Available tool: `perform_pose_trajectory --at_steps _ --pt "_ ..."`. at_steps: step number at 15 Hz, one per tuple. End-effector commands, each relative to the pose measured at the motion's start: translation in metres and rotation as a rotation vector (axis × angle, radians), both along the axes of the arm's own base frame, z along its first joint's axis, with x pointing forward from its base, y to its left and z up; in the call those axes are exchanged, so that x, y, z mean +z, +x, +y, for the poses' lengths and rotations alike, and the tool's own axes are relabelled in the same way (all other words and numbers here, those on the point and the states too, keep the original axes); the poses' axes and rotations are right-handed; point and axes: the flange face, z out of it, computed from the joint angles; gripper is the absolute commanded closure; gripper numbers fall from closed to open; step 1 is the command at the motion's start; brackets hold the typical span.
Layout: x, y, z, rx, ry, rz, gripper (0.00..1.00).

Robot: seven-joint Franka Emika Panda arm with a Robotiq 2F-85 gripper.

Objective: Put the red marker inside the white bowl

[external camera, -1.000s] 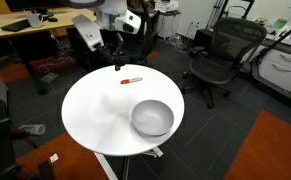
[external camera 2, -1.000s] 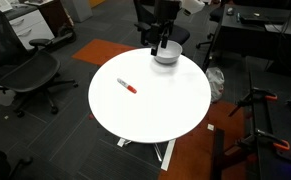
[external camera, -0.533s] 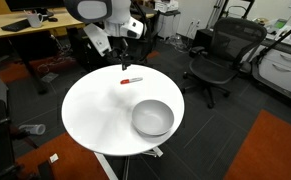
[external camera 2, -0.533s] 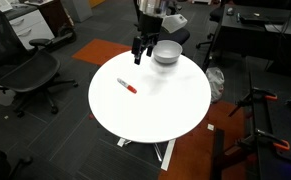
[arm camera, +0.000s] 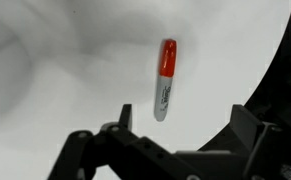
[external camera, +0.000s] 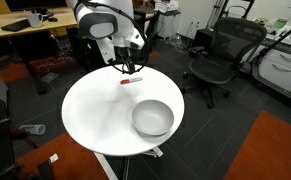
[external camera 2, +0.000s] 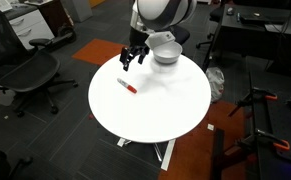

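Note:
I will lower my gripper straight onto the red marker's whitish body and close around it, because that body points toward the gap between my open fingers.
The red marker (external camera: pixel 131 80) lies flat on the round white table (external camera: pixel 95 115) near its far edge; it also shows in an exterior view (external camera 2: pixel 127 86) and in the wrist view (arm camera: pixel 164 80), red cap up, whitish body below. The white bowl (external camera: pixel 152 118) stands upright on the table, also seen in an exterior view (external camera 2: pixel 166 50). My gripper (external camera: pixel 123 68) hangs open and empty well above the marker, also seen in an exterior view (external camera 2: pixel 132 58). In the wrist view the open fingers (arm camera: pixel 183 128) sit just below the marker.
Black office chairs stand around the table (external camera: pixel 220 55) (external camera 2: pixel 30 72). Desks with equipment stand behind (external camera: pixel 35 25). The table edge (arm camera: pixel 270 70) runs close to the marker in the wrist view. An orange carpet patch (external camera: pixel 270 150) lies on the floor.
My gripper has moved a short way sideways and lowered toward the red marker, still well above it. The marker and bowl have not moved.

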Motion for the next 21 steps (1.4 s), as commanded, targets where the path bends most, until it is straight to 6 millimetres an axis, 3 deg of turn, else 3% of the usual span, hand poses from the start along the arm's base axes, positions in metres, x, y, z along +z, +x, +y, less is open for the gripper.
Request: perform_pose_trajectory --at_steps 1,8,21 --pt "-0.015 0.023 0.003 -0.061 -0.026 -0.011 0.00" --pt "-0.049 0.047 0.008 -0.108 -0.096 0.024 0.00" --pt "-0.096 0.062 0.027 -0.098 -0.234 0.099 0.00"
